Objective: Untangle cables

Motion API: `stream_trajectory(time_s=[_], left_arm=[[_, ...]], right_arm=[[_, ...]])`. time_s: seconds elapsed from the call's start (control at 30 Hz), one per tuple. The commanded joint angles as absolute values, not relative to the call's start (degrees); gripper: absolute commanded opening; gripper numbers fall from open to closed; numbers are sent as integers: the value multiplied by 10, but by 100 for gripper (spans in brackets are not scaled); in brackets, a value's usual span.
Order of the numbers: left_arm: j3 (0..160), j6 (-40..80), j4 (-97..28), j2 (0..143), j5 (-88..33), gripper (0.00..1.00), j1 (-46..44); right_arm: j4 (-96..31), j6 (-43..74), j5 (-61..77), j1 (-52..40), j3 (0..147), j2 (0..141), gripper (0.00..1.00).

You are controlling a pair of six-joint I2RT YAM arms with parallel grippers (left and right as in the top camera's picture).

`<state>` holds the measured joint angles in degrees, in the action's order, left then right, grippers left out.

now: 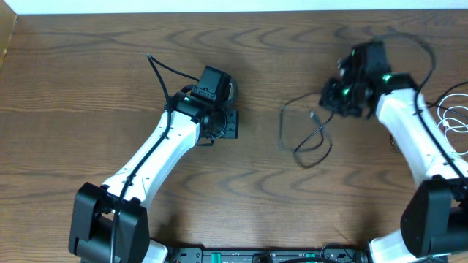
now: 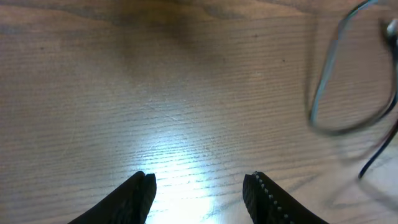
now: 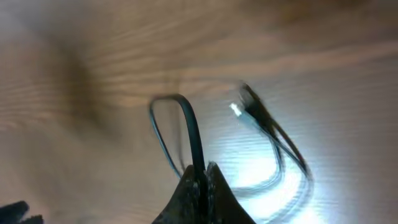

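My right gripper moves toward the right in the overhead view next and releases over the coil, since the white cable (image 1: 455, 120) already lies coiled at the table's side.
The black cable (image 1: 307, 139) hangs in loose loops above the wooden table between the arms. My right gripper (image 1: 338, 98) holds it partway along. In the right wrist view the jaws (image 3: 203, 169) are shut on the black cable (image 3: 191, 127), which rises in a loop from them, and its plug end (image 3: 250, 102) hangs blurred to the right. The white cable (image 1: 455, 120) lies coiled at the table's right edge, apart from the black one. My left gripper (image 1: 223, 120) is open and empty (image 2: 200, 182) over bare wood. A loop of the black cable (image 2: 323, 99) shows at its upper right.
The wooden table (image 1: 88, 88) spreads to the left. A thick black robot wire (image 1: 164, 73) arcs from the left arm. A white wall edge (image 1: 219, 6) runs along the back.
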<state>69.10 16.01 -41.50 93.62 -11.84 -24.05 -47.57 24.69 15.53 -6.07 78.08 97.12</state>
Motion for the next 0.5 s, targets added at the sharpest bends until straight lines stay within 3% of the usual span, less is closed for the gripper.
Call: stream_trajectory(time_s=[0.0,0.27,0.47], left_arm=[[695,150,-417,929,-113,51,-238],[695,150,-424,929,-113,51,-238],[695,150,-426,929,-113,51,-238]], right_arm=[[-512,161,12,-32,880,966,1],[-531,130,-118,93,1042,966,1],[-515,153,-123,207,1057,967,1]])
